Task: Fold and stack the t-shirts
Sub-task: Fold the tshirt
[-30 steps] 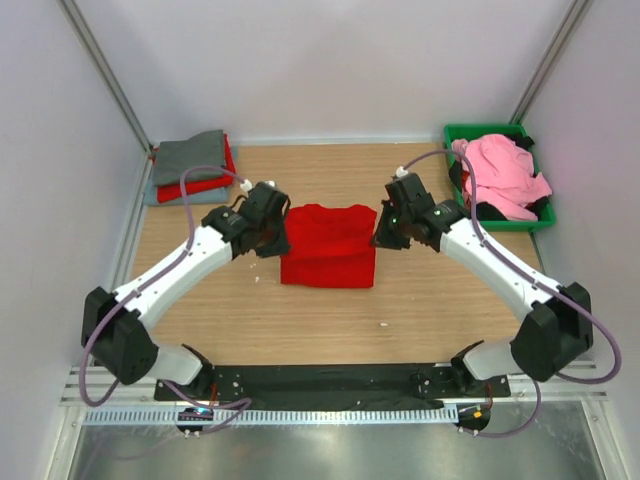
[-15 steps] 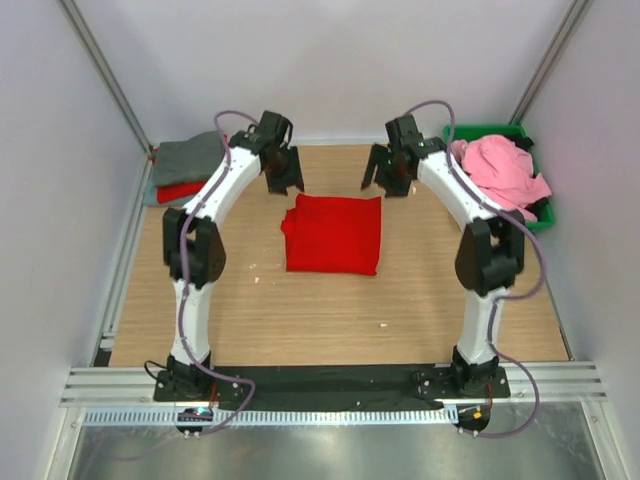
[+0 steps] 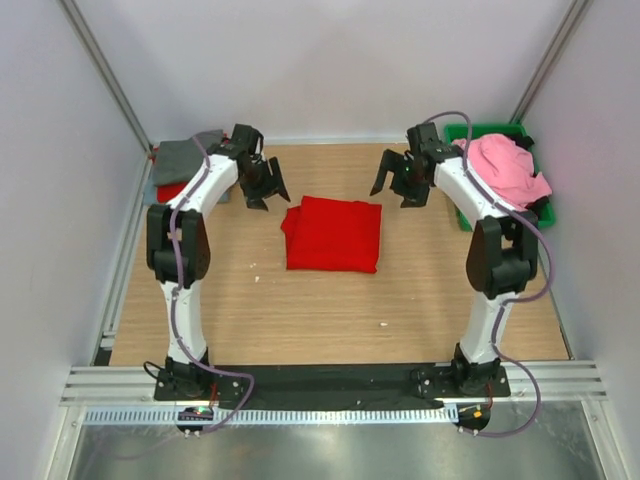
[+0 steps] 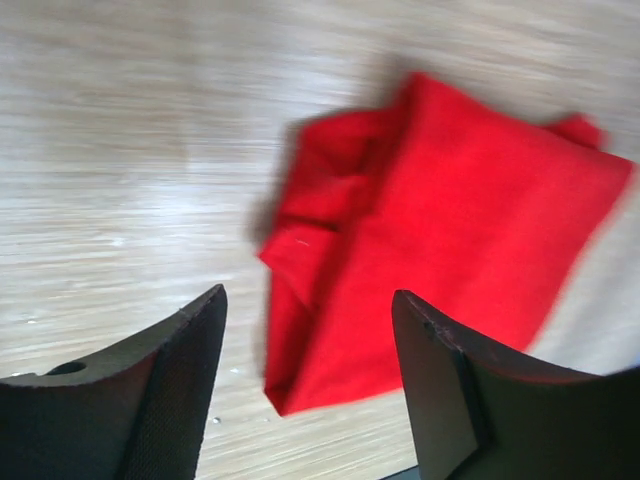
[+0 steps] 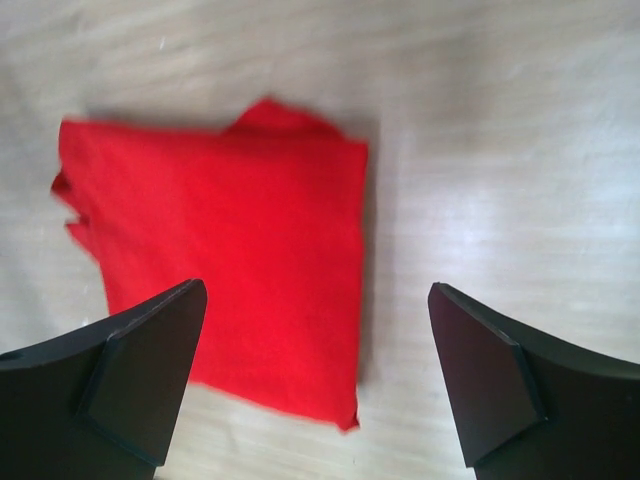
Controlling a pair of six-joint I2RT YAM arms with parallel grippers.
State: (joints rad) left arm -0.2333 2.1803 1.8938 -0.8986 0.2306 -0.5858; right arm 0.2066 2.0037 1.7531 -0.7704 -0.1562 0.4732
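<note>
Next, my open left gripper moves down and across onto the red t-shirt's far corner nearest it, which lies below it and to its right in the top view.
A bright red t-shirt [image 3: 333,234] lies folded into a rough square in the middle of the table, also seen below the left wrist [image 4: 440,230] and the right wrist [image 5: 225,250]. My left gripper [image 3: 266,190] hovers open beyond its far left corner, holding nothing. My right gripper [image 3: 398,188] stands open beyond its far right corner, also empty. A stack of folded t-shirts [image 3: 185,165], grey over red over light blue-grey, sits at the far left. Pink and dark t-shirts [image 3: 505,170] lie heaped in the bin.
The green plastic bin [image 3: 470,135] stands at the far right corner. White walls and metal frame posts close in the table on three sides. Bare wood shows around the red shirt.
Both grippers let go of the red shirt and opened. Both arms swung down and back toward the far side, then spread outward. The shirt now lies folded flat.
</note>
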